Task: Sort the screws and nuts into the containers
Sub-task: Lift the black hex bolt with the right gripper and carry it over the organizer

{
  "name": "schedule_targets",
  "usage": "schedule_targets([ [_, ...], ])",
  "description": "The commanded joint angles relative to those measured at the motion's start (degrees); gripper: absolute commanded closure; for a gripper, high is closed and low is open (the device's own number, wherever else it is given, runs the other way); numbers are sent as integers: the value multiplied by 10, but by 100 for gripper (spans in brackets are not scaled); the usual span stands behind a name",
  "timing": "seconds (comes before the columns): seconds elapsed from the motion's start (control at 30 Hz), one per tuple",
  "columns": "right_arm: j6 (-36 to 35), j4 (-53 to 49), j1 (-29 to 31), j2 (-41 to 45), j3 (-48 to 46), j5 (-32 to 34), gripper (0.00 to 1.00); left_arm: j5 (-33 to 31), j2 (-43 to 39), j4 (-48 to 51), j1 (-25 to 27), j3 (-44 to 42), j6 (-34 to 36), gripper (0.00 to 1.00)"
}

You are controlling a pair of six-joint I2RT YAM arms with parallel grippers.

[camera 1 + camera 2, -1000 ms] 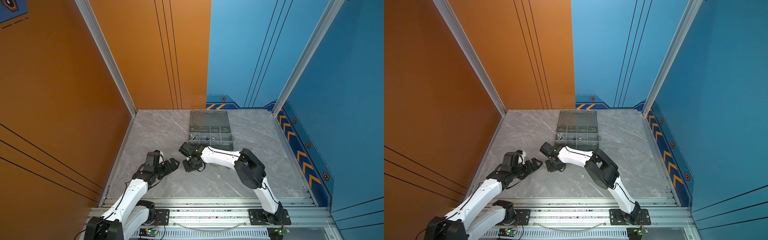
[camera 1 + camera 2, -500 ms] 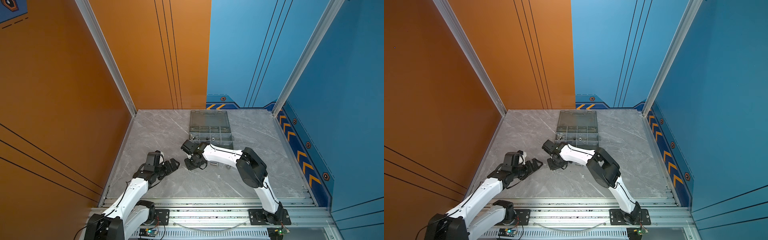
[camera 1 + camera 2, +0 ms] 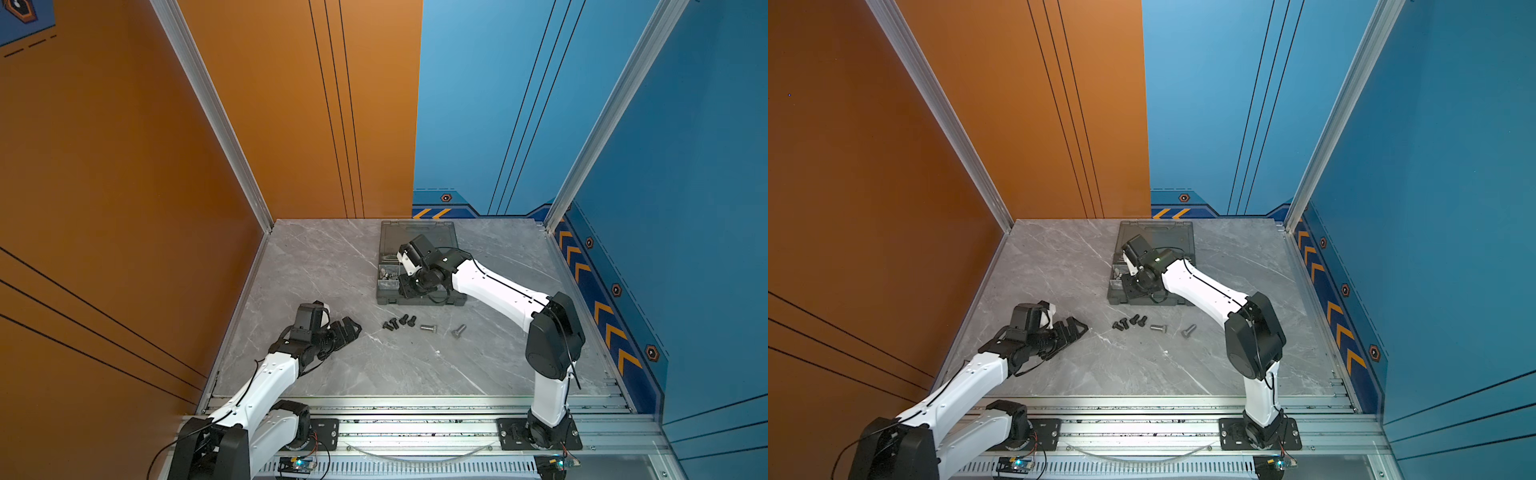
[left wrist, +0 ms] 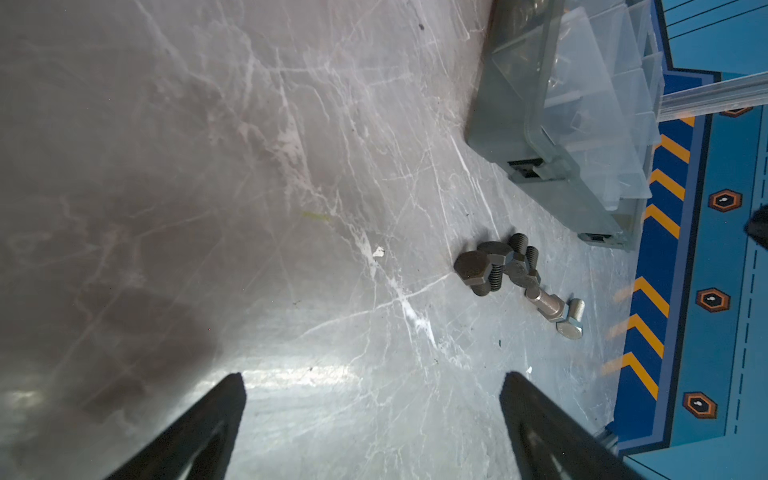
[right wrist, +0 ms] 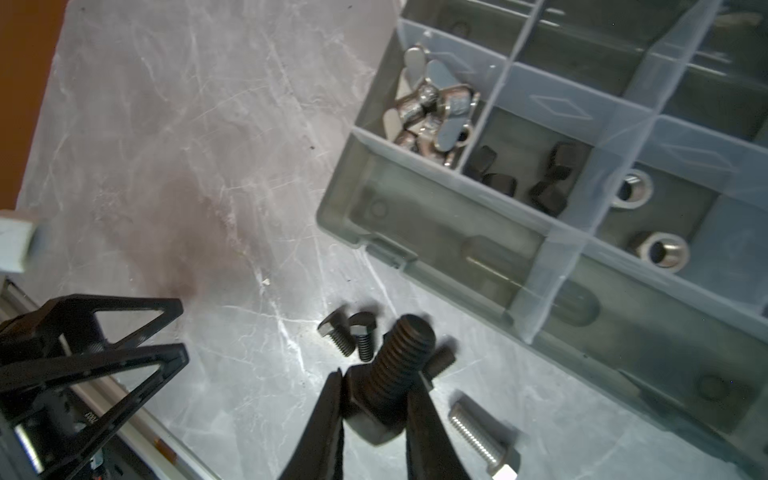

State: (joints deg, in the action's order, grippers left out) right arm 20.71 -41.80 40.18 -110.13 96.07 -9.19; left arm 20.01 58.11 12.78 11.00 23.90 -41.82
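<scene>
The black screw in my right gripper next needs to go down and outward toward the case's empty front section (image 5: 457, 246), which is below and outward of the gripper. I should release the screw there, apart from the nuts.
My right gripper (image 5: 378, 380) is shut on a black screw (image 5: 395, 365), gripping its hex head with the threaded shank pointing away. In both top views it hangs over the front left of the grey case (image 3: 386, 297) (image 3: 1115, 297). The case's containers hold silver wing nuts (image 5: 432, 108), black nuts (image 5: 519, 174) and silver hex nuts (image 5: 648, 220). Several black screws (image 3: 399, 322) (image 3: 1129, 322) and two silver screws (image 3: 428, 328) (image 3: 458, 331) lie on the table in front of the case. My left gripper (image 3: 349, 328) (image 4: 374, 378) rests open and empty, left of them.
The case's lid (image 3: 419, 232) lies open flat toward the back wall. Grey marble table (image 3: 332, 270) is walled in orange on the left and blue on the right. An aluminium rail (image 3: 415, 415) runs along the front edge.
My right gripper has risen from the pile of screws and moved back toward the case, carrying a black screw. The left arm has not moved.
</scene>
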Motion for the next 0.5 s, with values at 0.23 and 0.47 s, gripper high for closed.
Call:
schedule_targets([
  [0.23,-28,-34,-35,-72,65,-11,100,-5,13,-14,28,20,-12,2],
  [0.47,-29,-37,-36,-107,86,-5,100,-6,23,-14,34,24,-13,2],
])
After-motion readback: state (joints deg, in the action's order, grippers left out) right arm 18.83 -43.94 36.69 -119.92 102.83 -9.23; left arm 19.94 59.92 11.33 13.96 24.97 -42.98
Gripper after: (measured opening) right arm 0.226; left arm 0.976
